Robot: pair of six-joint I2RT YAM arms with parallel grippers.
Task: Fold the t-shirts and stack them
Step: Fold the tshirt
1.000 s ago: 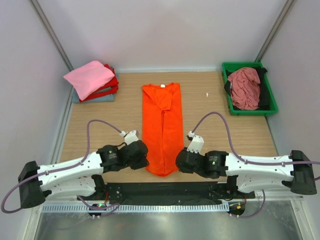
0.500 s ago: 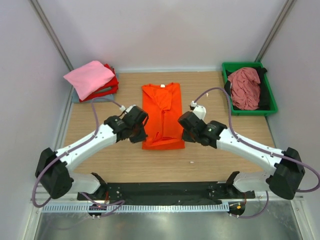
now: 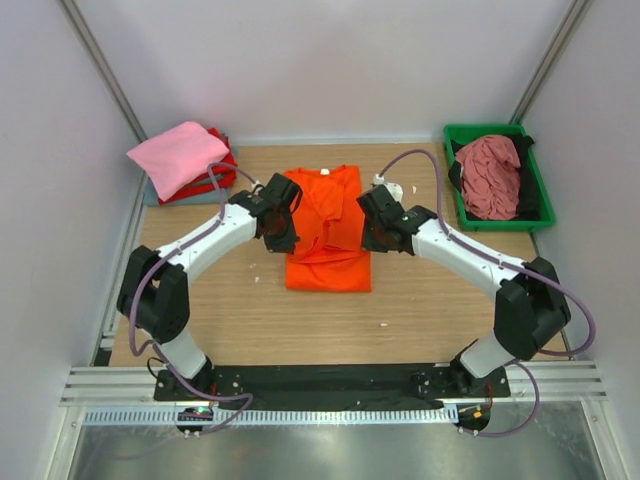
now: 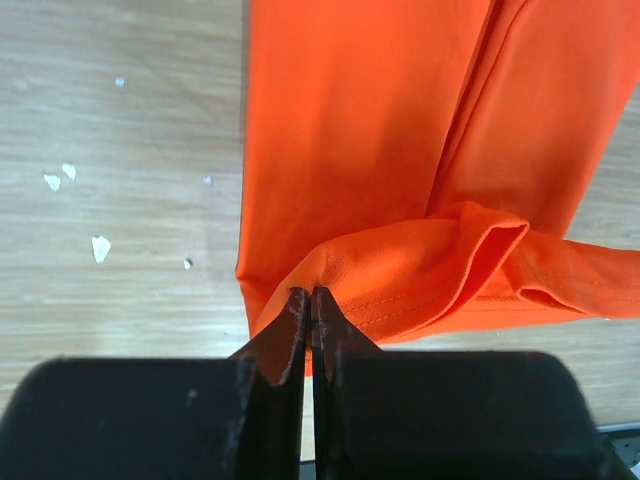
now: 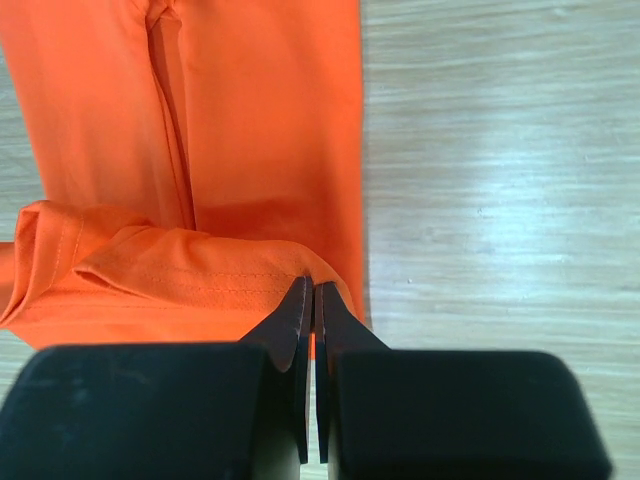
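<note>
My right gripper carries the bottom hem's corner outward onto the t-shirt's folded-in side ahead next and releases it, as the hem covers only the near part of the t-shirt's body.
The bright orange t-shirt point(image 3: 328, 205) lies in the middle of the table, its sides folded in and its collar at the far end. Its bottom hem is lifted and doubled back over the body. My left gripper point(image 3: 283, 228) is shut on the hem's left corner point(image 4: 330, 275), and my right gripper point(image 3: 374, 232) is shut on the right corner point(image 5: 300, 262). In both wrist views the hem sags in a loose roll between the two grips. A folded stack at the far left has a light pink t-shirt point(image 3: 178, 155) on top of a red one point(image 3: 222, 168).
A green tray point(image 3: 545, 215) at the far right holds a crumpled dusty rose t-shirt point(image 3: 488, 175) over a black one point(image 3: 455, 175). Small white flecks point(image 4: 100, 247) lie on the wood left of the orange shirt. Grey walls close in three sides.
Both grippers have carried the orange shirt's bottom hem from the near edge toward the collar. The shirt is now folded shorter and both arms are stretched out.
</note>
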